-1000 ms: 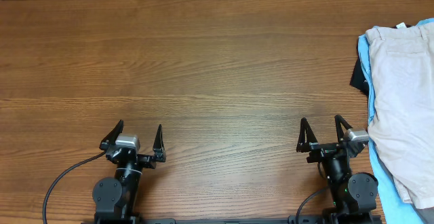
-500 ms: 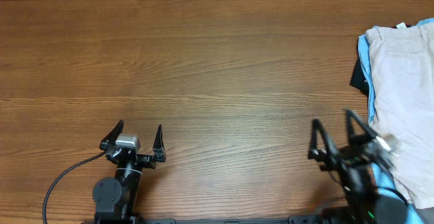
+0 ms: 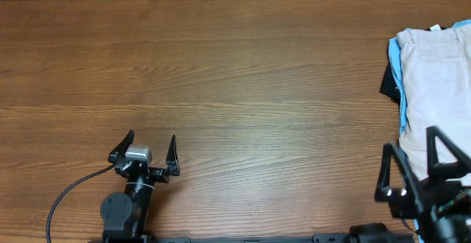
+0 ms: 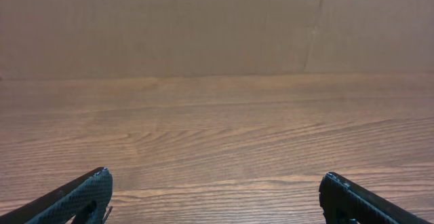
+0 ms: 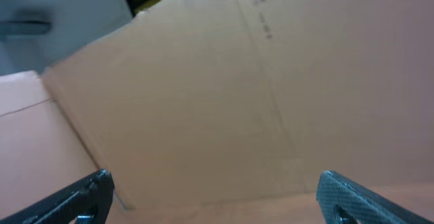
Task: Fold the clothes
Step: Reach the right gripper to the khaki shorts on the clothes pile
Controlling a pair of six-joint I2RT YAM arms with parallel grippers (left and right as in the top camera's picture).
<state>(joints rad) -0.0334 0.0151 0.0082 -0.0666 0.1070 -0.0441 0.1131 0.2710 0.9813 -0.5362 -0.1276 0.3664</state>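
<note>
The robot's right gripper needs to move outward and down onto the shorts' far corner [image 3: 410,43] by the bare wood, because that corner is farther outward than the gripper and below it.
The beige shorts [image 3: 438,81] lie on top of a pile at the table's right edge in the overhead view. My right gripper [image 3: 412,156] is open and empty, raised near the front right, with its right finger over the lower part of the shorts. Its wrist view shows only a cardboard wall between its open fingers [image 5: 217,183]. My left gripper [image 3: 151,146] is open and empty at the front left, far from the shorts. Its wrist view shows bare wood between its fingers [image 4: 215,183].
A light blue garment [image 3: 398,70] and a dark one [image 3: 388,83] stick out from under the shorts. A brown cardboard wall [image 4: 203,27] stands along the table's far edge.
My right arm has lifted and swung to the right and toward the camera, now partly over the pile of clothes. The left arm has not moved.
</note>
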